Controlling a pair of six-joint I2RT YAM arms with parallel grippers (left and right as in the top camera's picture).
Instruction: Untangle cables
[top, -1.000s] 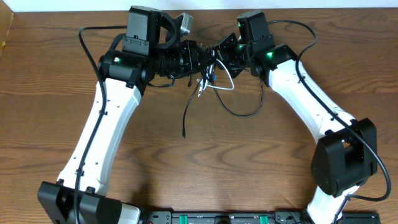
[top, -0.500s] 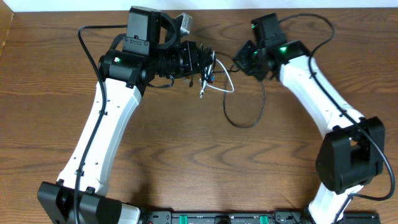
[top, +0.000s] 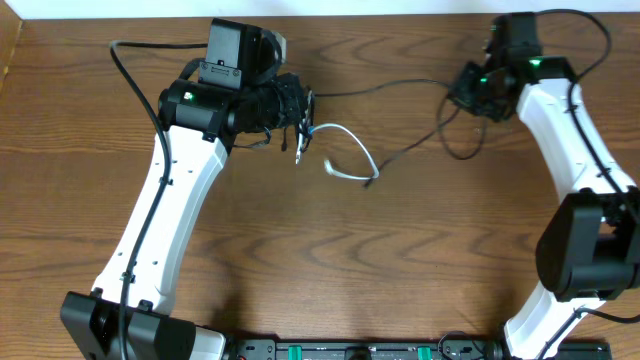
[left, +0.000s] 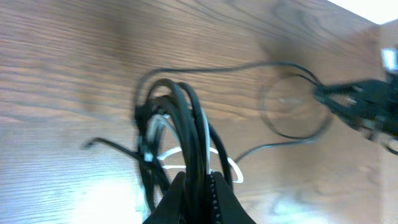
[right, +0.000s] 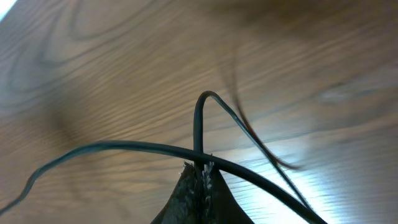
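My right gripper should pull the cable to the right in the overhead view, away from the bundle, and let go of it there, because the tabletop on that side is bare.
My left gripper (top: 298, 112) is shut on a bundle of black cables (left: 186, 121) with a white cable (top: 348, 143) among them. The bundle hangs at the upper middle of the table. The white cable loops down and right to a small plug end (top: 331, 168). My right gripper (top: 466, 88) is at the upper right and shut on one black cable (right: 200, 134). That cable (top: 395, 88) stretches left to the bundle, and another length (top: 415, 147) sags to the table. In the left wrist view the right gripper (left: 336, 99) shows at the right.
The wooden table (top: 320, 260) carries both arm bases (top: 130, 330) at its front edge. The thick black arm wires arc near the left arm (top: 130, 60) and right arm (top: 590, 30). A pale wall edge (top: 300, 8) runs along the back.
My right gripper has moved far right, away from the left gripper, drawing one black cable out of the bundle. The left gripper has shifted slightly left with the bundle.
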